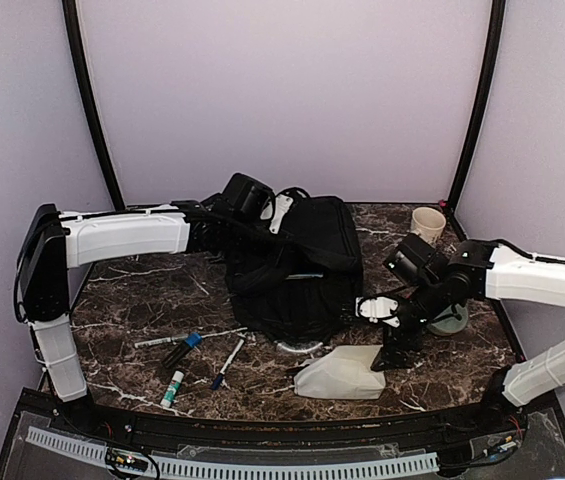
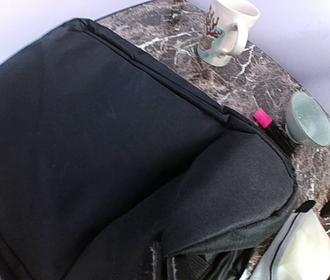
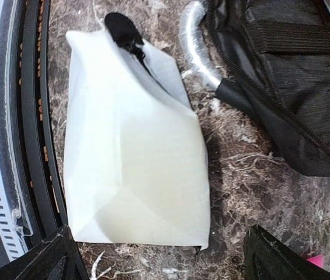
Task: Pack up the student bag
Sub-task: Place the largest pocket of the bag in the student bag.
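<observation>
My right gripper needs to come down to its left in the top view next, with its fingers on both sides of the white pouch's body (image 1: 354,374) (image 3: 136,181).
The student bag (image 1: 297,265), a large black backpack, lies in the middle of the table and fills the left wrist view (image 2: 94,134). My left gripper (image 1: 247,200) is at its middle, by the edge of the open flap. There its fingertips (image 2: 155,260) are shut on a raised fold of the bag's black fabric. A white soft pouch (image 3: 132,146) with a black zip tab lies in front of the bag, near the table's front edge (image 1: 340,373). My right gripper (image 3: 165,256) hovers open over the pouch's end, one finger on each side, not touching it.
A white mug (image 1: 427,224) stands at the back right and a grey-green bowl (image 2: 309,119) sits right of the bag, beside a pink-capped marker (image 2: 262,118). Pens (image 1: 227,362) and a glue stick (image 1: 172,388) lie front left. A clear ring (image 3: 195,44) pokes out under the bag.
</observation>
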